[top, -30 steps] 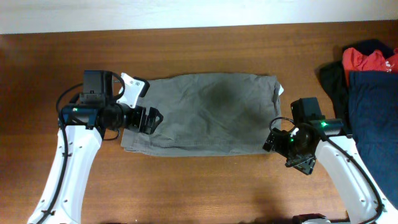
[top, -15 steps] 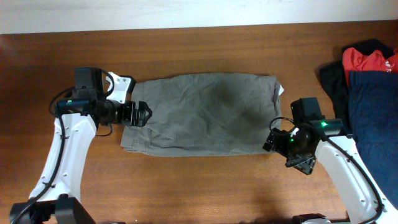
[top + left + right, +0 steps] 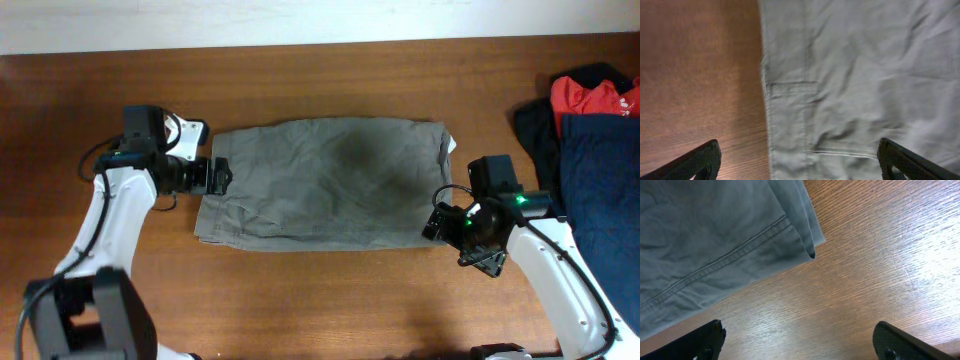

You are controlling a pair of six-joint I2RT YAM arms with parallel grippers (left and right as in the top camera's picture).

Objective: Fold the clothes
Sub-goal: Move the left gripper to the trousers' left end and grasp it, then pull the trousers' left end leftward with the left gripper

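To get onto the waistband edge, which runs between but still below its open fingers, my left gripper will lower beside the stitched patch first, then close.
The grey-olive shorts (image 3: 325, 180) lie flat and folded across the middle of the wooden table. My left gripper (image 3: 222, 176) is open at the garment's left edge, its fingers either side of the edge. In the left wrist view the cloth (image 3: 860, 80) fills the right part, with a seam and a stitched patch, and the gripper (image 3: 799, 162) is open over it. My right gripper (image 3: 437, 222) is open and empty just off the garment's lower right corner. In the right wrist view the folded corner (image 3: 730, 240) lies ahead of the open fingers (image 3: 800, 342), which are over bare wood.
A pile of other clothes lies at the right edge of the table: a navy blue garment (image 3: 598, 190), a red garment (image 3: 590, 95) and a dark piece (image 3: 535, 130). Bare wood (image 3: 320, 300) lies in front of the shorts.
My left gripper has moved left and down to the garment's left edge. My right arm has not moved.
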